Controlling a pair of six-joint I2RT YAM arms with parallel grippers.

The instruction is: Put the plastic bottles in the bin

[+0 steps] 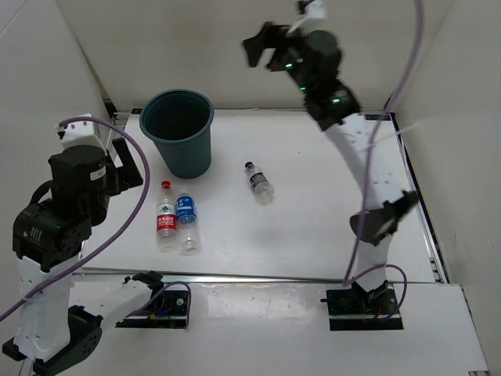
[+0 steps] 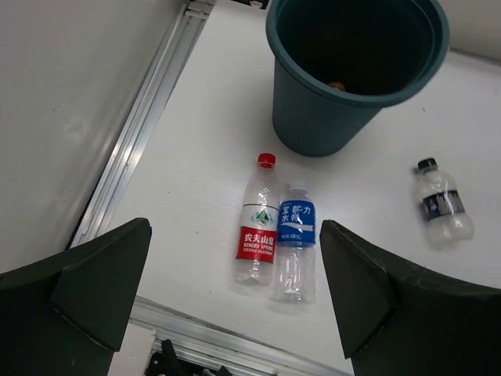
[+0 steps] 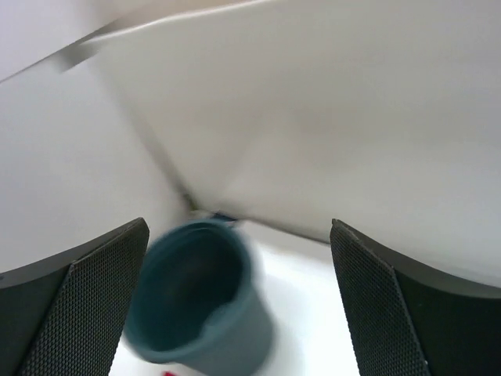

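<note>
Next, my right gripper lowers, tilting downward, onto the shoulder between black cap and label [image 1: 253,171]. The clear bottle lies alone in the middle of the table below my raised fingers.
The dark teal bin [image 1: 178,129] stands upright at the back left; it also shows in the left wrist view [image 2: 356,70] and, blurred, in the right wrist view [image 3: 196,301]. A speck of orange [image 2: 337,84] shows inside it. The red-labelled bottle [image 1: 166,213] and the blue-labelled bottle [image 1: 186,219] lie side by side in front of the bin; they also show in the left wrist view [image 2: 258,227] [image 2: 296,239]. The clear black-capped bottle [image 1: 258,182] lies alone mid-table [image 2: 441,205]. My left gripper [image 2: 235,290] is open and empty, above the pair. My right gripper [image 1: 262,43] is open and empty, raised high right of the bin.
White walls enclose the table on the left, back and right. An aluminium rail [image 2: 137,133] runs along the left edge and another along the front edge [image 1: 258,276].
</note>
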